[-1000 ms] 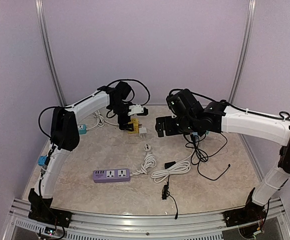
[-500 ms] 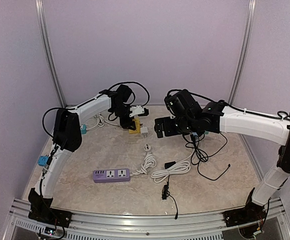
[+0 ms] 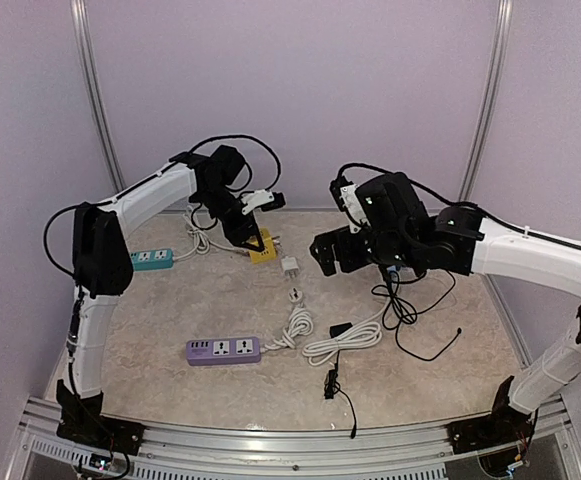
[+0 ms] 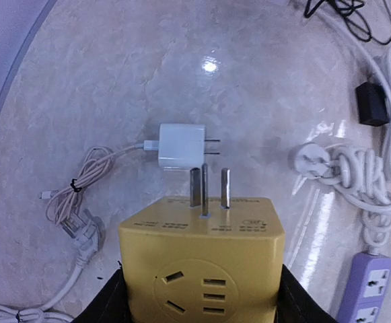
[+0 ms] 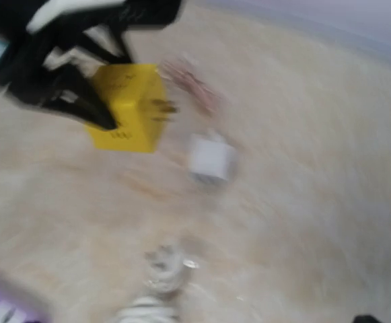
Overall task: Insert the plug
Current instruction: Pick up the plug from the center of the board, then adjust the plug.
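Next, my right gripper will go to the left in the top view to the yellow adapter, onto its prong end (image 3: 272, 242) (image 5: 155, 108), which my left gripper leaves free.
The plug is a yellow cube adapter (image 4: 202, 262) with three metal prongs pointing away from the left wrist camera. My left gripper (image 4: 202, 299) is shut on it, a black finger pressed on each side. From above, the left gripper (image 3: 250, 237) holds the yellow adapter (image 3: 262, 248) at the back of the table. In the blurred right wrist view the adapter (image 5: 124, 108) sits clamped in the black fingers. A purple power strip (image 3: 223, 350) lies near the front left. My right gripper (image 3: 326, 252) hovers open right of the adapter, holding nothing.
A white charger cube (image 3: 289, 266) lies just beyond the adapter's prongs. The strip's white round plug (image 3: 294, 294) and coiled cord (image 3: 340, 342) lie mid-table. A teal strip (image 3: 152, 259) is at the back left; a black adapter (image 3: 339, 328) and black cables (image 3: 410, 310) are on the right.
My left jaws have closed onto the yellow adapter and the left arm has swung up and leftward with it. The right arm has shifted slightly; its wrist view is motion-blurred.
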{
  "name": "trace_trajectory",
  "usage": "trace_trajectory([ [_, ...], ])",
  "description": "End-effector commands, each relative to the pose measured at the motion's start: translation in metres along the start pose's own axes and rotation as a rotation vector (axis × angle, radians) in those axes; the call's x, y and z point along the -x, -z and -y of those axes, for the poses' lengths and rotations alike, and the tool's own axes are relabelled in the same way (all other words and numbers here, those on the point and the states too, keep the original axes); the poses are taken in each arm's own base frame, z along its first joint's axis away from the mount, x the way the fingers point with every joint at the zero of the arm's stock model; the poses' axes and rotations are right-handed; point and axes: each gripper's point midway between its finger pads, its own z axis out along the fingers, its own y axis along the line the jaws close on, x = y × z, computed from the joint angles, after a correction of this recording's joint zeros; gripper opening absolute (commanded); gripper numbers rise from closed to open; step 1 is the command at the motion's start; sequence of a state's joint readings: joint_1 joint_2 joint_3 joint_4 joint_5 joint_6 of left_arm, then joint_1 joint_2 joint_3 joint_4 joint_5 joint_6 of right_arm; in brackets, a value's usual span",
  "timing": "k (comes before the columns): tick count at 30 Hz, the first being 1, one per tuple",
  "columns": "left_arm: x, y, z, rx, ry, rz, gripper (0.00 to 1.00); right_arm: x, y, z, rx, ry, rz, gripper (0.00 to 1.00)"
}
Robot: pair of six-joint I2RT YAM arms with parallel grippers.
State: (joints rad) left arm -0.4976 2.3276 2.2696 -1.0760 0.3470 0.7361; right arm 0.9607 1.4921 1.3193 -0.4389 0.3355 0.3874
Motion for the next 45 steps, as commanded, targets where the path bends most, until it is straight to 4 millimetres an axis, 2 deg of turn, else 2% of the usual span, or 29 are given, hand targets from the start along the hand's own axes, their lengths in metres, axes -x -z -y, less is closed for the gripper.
trace_trajectory([
  [1,0.020,0.113,0.070,-0.214,0.137,0.165,0.00,0.023,0.058,-0.065,0.234,0.409,0.246,1.00],
  [4,0.005,0.144,0.106,-0.243,0.148,0.126,0.00,0.013,0.078,-0.089,0.345,0.615,0.340,1.00],
  [8,-0.021,0.167,0.147,-0.279,0.163,0.029,0.00,0.002,0.092,-0.116,0.446,0.846,0.469,1.00],
  [10,-0.030,0.173,0.167,-0.324,0.171,-0.004,0.00,0.006,0.097,-0.133,0.443,0.964,0.574,1.00],
  [12,-0.034,0.177,0.185,-0.353,0.170,-0.026,0.00,0.003,0.090,-0.152,0.408,1.110,0.614,1.00],
  [13,-0.035,0.178,0.192,-0.357,0.166,-0.037,0.00,-0.004,0.078,-0.161,0.380,1.197,0.594,1.00],
  [17,-0.037,0.181,0.204,-0.328,0.149,-0.048,0.00,-0.004,0.049,-0.187,0.227,1.424,0.557,1.00],
  [21,-0.038,0.182,0.214,-0.354,0.135,-0.041,0.00,-0.003,0.035,-0.199,0.213,1.480,0.549,1.00],
  [27,-0.041,0.177,0.228,-0.411,0.095,-0.063,0.00,0.008,0.014,-0.197,0.140,1.464,0.531,1.00],
  [30,-0.041,0.175,0.228,-0.411,0.083,-0.065,0.00,0.012,0.001,-0.189,0.094,1.453,0.513,1.00],
  [34,-0.037,0.173,0.227,-0.417,0.086,-0.056,0.00,0.007,-0.009,-0.194,0.134,1.473,0.506,0.99],
  [36,-0.037,0.173,0.228,-0.423,0.087,-0.055,0.00,0.005,-0.013,-0.195,0.138,1.482,0.496,0.92],
  [39,-0.038,0.171,0.229,-0.430,0.089,-0.053,0.00,0.006,-0.011,-0.200,0.162,1.474,0.517,0.68],
  [42,-0.036,0.171,0.232,-0.450,0.090,-0.044,0.00,0.007,-0.010,-0.201,0.163,1.462,0.526,0.57],
  [45,-0.035,0.171,0.235,-0.467,0.087,-0.041,0.00,0.009,-0.010,-0.200,0.155,1.445,0.532,0.30],
])
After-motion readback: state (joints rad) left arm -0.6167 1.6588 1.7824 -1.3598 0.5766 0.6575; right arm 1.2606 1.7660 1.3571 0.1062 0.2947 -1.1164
